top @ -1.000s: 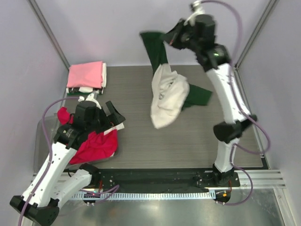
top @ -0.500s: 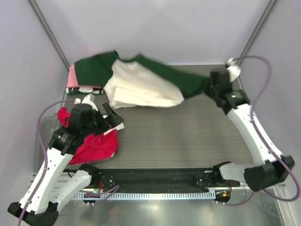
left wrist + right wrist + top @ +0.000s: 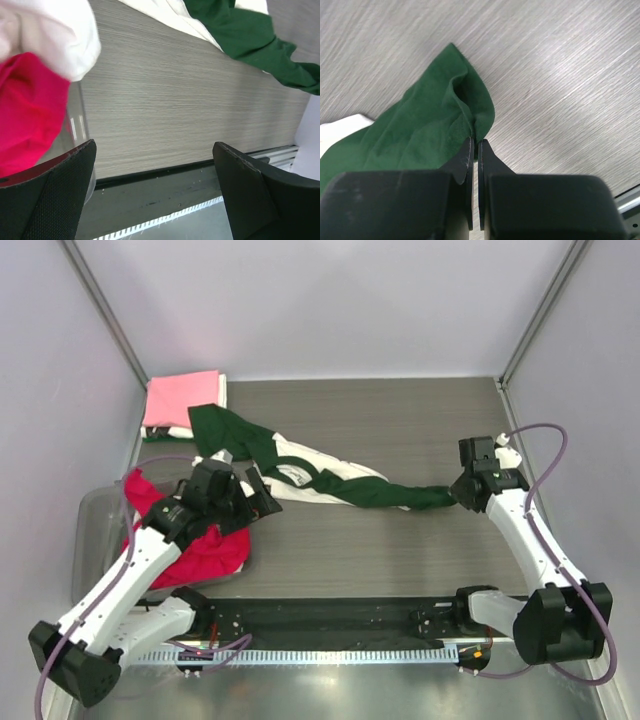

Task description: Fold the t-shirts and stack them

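Observation:
I will next lower my open left gripper toward the right in the top view, onto the near edge of the green-and-white t-shirt, because so far only my right gripper holds that t-shirt, by its green end.
A green-and-white t-shirt [image 3: 385, 492] lies stretched in a long twist across the table, its white body between dark green ends. My right gripper [image 3: 462, 492] is shut on the green-and-white shirt's right end, low over the table. The wrist view shows the green cloth [image 3: 427, 120] pinched between the tips of the right gripper [image 3: 475, 143]. My left gripper [image 3: 262, 498] stands open and empty just left of the green-and-white shirt's white body. In its wrist view the left gripper [image 3: 155, 192] frames bare table. A red-magenta t-shirt [image 3: 205, 548] lies crumpled under the left arm. A pale pink t-shirt [image 3: 182, 398] sits folded at the back left.
A clear plastic bin [image 3: 92, 515] stands at the left edge with the red shirt spilling over it; its wall [image 3: 79, 131] shows beside my left finger. A white cloth [image 3: 55, 35] lies above the red one. Grey walls and corner posts close in the table.
My right arm swung down from high at the back to the table's right side, dragging the green-and-white shirt from a hanging bunch into a long strip. The left gripper shifted slightly right.

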Robot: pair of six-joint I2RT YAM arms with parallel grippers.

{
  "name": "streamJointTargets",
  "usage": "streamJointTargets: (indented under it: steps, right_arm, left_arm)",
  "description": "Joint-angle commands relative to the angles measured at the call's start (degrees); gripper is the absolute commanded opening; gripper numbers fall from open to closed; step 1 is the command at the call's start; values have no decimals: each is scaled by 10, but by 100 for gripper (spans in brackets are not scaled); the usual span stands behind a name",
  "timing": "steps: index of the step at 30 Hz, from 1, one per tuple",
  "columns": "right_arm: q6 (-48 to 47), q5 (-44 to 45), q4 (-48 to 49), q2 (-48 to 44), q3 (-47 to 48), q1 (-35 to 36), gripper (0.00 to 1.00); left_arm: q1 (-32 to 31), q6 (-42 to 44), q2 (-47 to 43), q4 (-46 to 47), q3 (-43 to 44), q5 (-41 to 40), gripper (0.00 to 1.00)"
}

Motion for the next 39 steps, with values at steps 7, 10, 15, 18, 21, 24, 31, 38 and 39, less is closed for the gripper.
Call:
streamJointTargets:
  steps: [7,10,15,18,21,24,31,38,39]
  right_arm:
    - [-76,-186,62,-8,-51,-202,1]
    - [-76,-217,63,15,-49,-207,1]
    - [-78,-237,79,34,-46,-208,1]
    - [-77,-268,86,49,-43,-208,1]
    - [-77,-302,95,62,-46,-208,1]
    - [-79,-309,97,68,-47,-208,1]
    - [-78,-341,111,94,-45,-207,1]
    - [-82,-353,117,111,-43,-203,1]
    - [-82,-353,117,112,-43,-203,1]
  left_arm:
    - [-108,-40,182,102,34,-121,83]
    - [-123,-62,214,145,17,-151,70]
    - [-124,-72,280,229,-2,-182,68]
    - [-123,-45,315,285,-3,-192,66]
    - [-121,-30,350,307,3,-217,66]
    - [-112,-18,379,331,7,-215,63]
    - [-102,-15,438,346,15,-232,57]
    - [-97,1,431,400,-18,-264,54]
    - [-95,3,434,403,-19,-264,53]
